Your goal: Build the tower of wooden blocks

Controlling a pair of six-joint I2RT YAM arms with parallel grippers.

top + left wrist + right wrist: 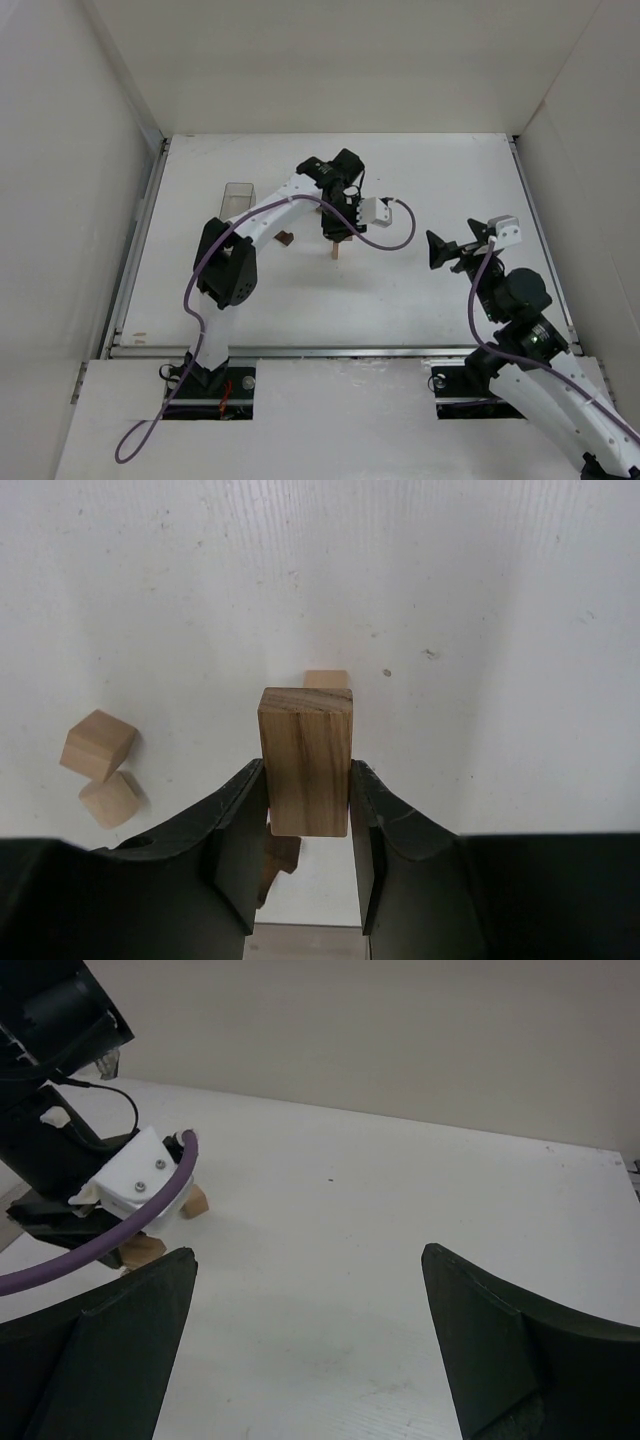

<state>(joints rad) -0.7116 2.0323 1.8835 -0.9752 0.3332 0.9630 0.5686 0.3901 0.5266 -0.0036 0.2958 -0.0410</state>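
Note:
My left gripper comes down next, sets the held block onto the tan block and releases, since the tan block peeking out from under it still shows lower.
My left gripper (338,228) is shut on a mid-brown wooden post block (305,760), which sticks out past the fingertips (255,780). The post also shows in the top view (336,250), mid-table. I cannot tell whether it touches the table. A tan block (327,679) peeks out just beyond it. Two small tan blocks (97,745) lie together behind the left gripper. A dark brown arch block (285,238) lies left of the gripper, partly hidden behind the left finger in the left wrist view (280,855). My right gripper (445,250) is open and empty, to the right.
A clear rectangular plastic box (237,197) stands at the back left of the table. The right wrist view shows the left arm's camera mount and purple cable (140,1220), with small tan blocks (192,1202) beneath. White walls enclose the table (450,180).

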